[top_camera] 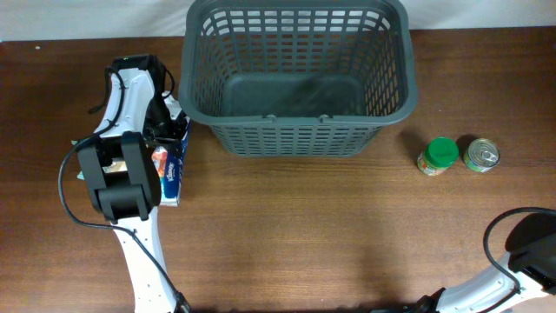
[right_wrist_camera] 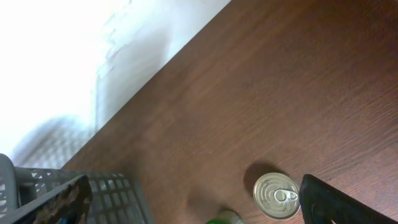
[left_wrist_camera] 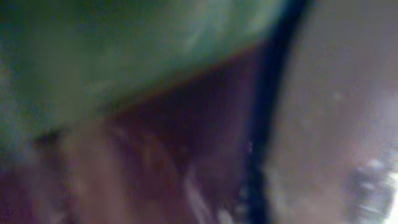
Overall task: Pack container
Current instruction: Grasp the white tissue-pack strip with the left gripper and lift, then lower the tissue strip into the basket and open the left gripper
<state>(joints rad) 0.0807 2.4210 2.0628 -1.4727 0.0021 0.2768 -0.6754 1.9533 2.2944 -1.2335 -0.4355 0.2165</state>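
Observation:
I will raise my left gripper across the basket's rim next and lower the box (top_camera: pixel 171 174) to release it, as the basket's bottom is to the gripper's right in the overhead view.
The container, a large dark grey lattice basket (top_camera: pixel 295 130), stands at the back middle of the table with nothing showing inside it; a corner of it shows in the right wrist view (right_wrist_camera: pixel 118 193). My left gripper (top_camera: pixel 167 129) is down at the far end of a blue, white and red box (top_camera: pixel 171 174) lying left of the basket. The left wrist view is a close blur, so its jaws cannot be read. My right gripper (right_wrist_camera: pixel 193 211) is open and empty, with its fingers wide apart above the table.
A green-lidded jar (top_camera: pixel 438 156) and a small metal tin can (top_camera: pixel 480 155) stand right of the basket; the can (right_wrist_camera: pixel 277 196) and the jar's edge (right_wrist_camera: pixel 224 218) show in the right wrist view. The right arm's base (top_camera: pixel 530 252) is at the front right corner.

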